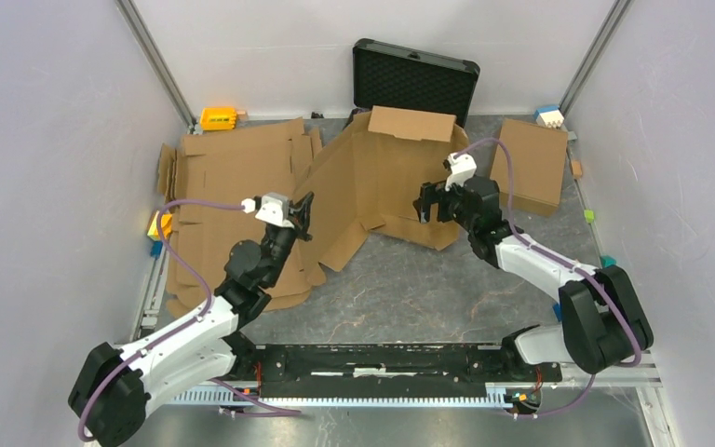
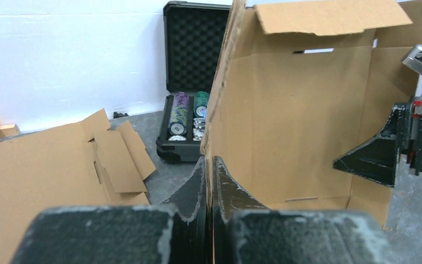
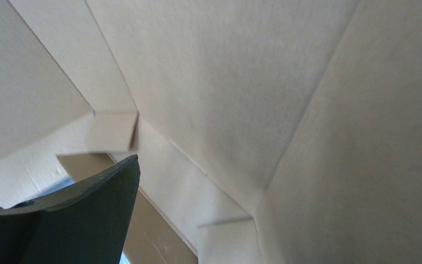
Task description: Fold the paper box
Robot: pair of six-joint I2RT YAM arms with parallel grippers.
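The box side panel's bottom flap lies to the right of my left gripper in the top view, so I will swing the splayed side panel that way and release.
The paper box [image 1: 400,177] is brown cardboard, half raised at the middle of the table, with its back wall upright and a top flap bent forward. My left gripper [image 1: 303,212] is shut on the box's left side panel; in the left wrist view its jaws [image 2: 209,165] pinch the panel's edge [image 2: 220,110]. My right gripper [image 1: 425,203] is at the box's right wall and also shows in the left wrist view [image 2: 371,159]. In the right wrist view cardboard [image 3: 225,82] fills the frame. One finger [image 3: 82,214] shows far left, and the other is hidden behind the panel.
An open black case [image 1: 414,79] with colourful chips [image 2: 189,113] stands behind the box. Flat cardboard sheets lie at the left [image 1: 233,177], and another piece [image 1: 531,163] lies at the right. A yellow block [image 1: 217,117] and a white-blue block [image 1: 549,115] sit at the back wall.
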